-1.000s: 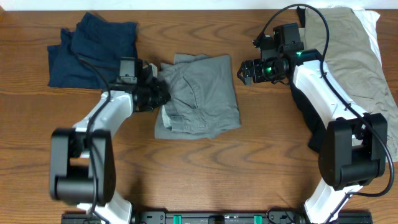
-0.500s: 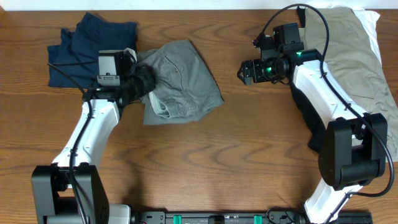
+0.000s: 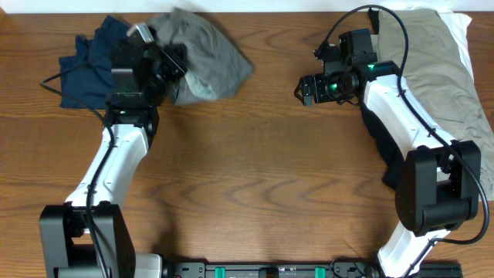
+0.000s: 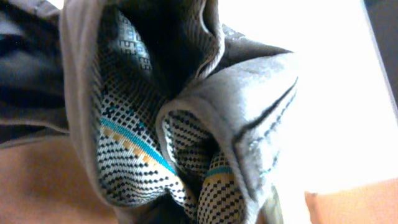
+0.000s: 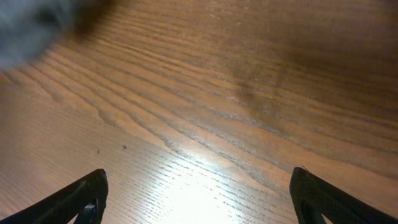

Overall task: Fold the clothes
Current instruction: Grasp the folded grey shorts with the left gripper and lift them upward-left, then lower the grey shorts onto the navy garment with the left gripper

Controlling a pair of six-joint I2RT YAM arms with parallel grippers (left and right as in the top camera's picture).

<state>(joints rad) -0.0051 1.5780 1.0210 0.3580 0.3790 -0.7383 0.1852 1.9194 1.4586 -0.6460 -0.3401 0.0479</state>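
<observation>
The navy garment point(image 3: 85, 66) lies to the left in the overhead view. My left gripper will next carry the shorts point(image 3: 204, 58) that way and down to release them.
The folded grey shorts point(image 3: 204, 58) hang lifted at the back left, over the edge of the navy garment point(image 3: 85, 66). My left gripper point(image 3: 166, 68) is shut on the grey shorts; its fingers are hidden by cloth. The left wrist view is filled with the grey fabric point(image 4: 249, 124) and its patterned inner waistband point(image 4: 124, 155). My right gripper point(image 3: 302, 90) is open and empty above bare wood right of centre; its two fingertips point(image 5: 199, 199) stand wide apart in the right wrist view.
A khaki garment point(image 3: 432, 62) lies at the back right over a white one point(image 3: 461, 27), with black fabric point(image 3: 386, 147) beneath the right arm. The wooden table point(image 3: 255, 185) spans the view.
My left gripper has carried the grey shorts from the table's middle up and left toward the navy garment. The right arm has not moved.
</observation>
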